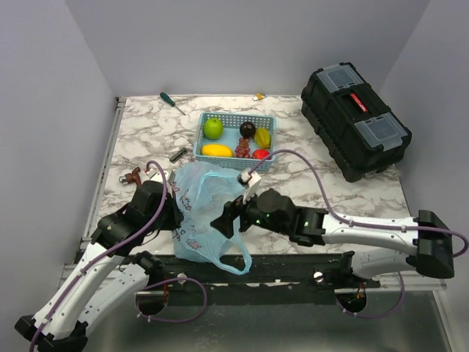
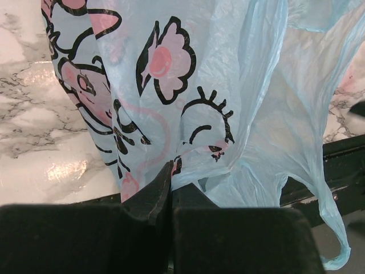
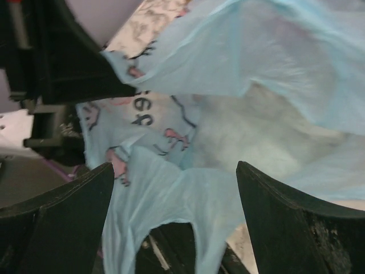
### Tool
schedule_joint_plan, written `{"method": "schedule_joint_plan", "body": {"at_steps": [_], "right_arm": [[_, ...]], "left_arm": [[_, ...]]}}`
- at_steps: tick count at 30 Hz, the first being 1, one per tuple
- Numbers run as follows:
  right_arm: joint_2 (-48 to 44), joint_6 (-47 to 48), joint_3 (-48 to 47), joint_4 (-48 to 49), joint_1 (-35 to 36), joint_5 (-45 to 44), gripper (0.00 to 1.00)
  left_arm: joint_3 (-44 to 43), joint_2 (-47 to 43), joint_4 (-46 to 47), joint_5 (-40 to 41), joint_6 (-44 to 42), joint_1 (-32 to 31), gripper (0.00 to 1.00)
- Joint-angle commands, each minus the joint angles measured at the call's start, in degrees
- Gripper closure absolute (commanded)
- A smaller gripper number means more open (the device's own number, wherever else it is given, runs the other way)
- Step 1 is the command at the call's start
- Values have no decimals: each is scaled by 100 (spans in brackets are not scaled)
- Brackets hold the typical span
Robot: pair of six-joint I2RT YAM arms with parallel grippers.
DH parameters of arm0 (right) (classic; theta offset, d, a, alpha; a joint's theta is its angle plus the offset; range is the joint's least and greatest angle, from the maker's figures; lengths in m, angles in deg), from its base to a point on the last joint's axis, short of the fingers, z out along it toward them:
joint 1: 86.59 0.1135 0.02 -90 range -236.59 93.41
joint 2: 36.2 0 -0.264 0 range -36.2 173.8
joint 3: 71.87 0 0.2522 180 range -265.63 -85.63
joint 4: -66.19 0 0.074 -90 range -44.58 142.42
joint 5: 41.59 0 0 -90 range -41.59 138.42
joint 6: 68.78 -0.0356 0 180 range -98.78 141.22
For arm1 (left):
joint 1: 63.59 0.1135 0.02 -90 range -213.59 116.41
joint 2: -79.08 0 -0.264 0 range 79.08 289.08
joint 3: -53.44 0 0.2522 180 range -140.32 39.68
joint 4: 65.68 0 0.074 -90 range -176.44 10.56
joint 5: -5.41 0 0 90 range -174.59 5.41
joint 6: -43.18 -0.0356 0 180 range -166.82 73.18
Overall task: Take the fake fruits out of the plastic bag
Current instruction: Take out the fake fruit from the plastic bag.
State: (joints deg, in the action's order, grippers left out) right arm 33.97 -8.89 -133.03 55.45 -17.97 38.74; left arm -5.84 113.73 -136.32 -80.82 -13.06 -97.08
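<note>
Next, my right gripper slides outward and left in the top view, into the open bag (image 1: 204, 213), since the bag's far end lies outward of it.
The light-blue plastic bag (image 1: 204, 213) with pink cartoon print hangs lifted at the table's near edge, a loop handle drooping over the front rail. My left gripper (image 1: 174, 213) is shut on the bag's printed side (image 2: 171, 103). My right gripper (image 1: 226, 217) is open right at the bag's mouth, its fingers (image 3: 279, 217) either side of the loop handle (image 3: 188, 200). The fake fruits lie in the blue mesh basket (image 1: 236, 120): green apple (image 1: 213, 128), yellow one (image 1: 216, 150), dark plum (image 1: 248, 130), grapes (image 1: 242, 148), red one (image 1: 260, 154). No fruit shows inside the bag.
A black toolbox (image 1: 354, 117) stands at the back right. A green-handled screwdriver (image 1: 171, 101) lies at the back left. A small dark part (image 1: 178, 154) and a brown clamp (image 1: 133, 176) lie left of the bag. A small yellow item (image 1: 259, 96) lies behind the basket.
</note>
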Motion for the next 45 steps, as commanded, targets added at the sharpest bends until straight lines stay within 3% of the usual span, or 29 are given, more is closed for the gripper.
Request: {"method": "schedule_joint_plan", "body": {"at_steps": [1,9,17,31,45], "right_arm": [[672,-22,21,1054,468,-298,12],[2584,-101,-435,2193,486,-1660,20],[4034,338,-1502,3068,276,-2618,17],[5214,419,-2404,3676,-452,-2751,11],[6434,595,-3775,3695,-672,-1750,1]], "left_arm": [[8,1,54,-86,-53,-25,100],[-50,-128,462,-56,-161,-23,100],[-239,424,669,538,-356,-11,100],[-198,421,1070,494,-510,-12,100],[-52,656,1423,429,-546,-12,100]]}}
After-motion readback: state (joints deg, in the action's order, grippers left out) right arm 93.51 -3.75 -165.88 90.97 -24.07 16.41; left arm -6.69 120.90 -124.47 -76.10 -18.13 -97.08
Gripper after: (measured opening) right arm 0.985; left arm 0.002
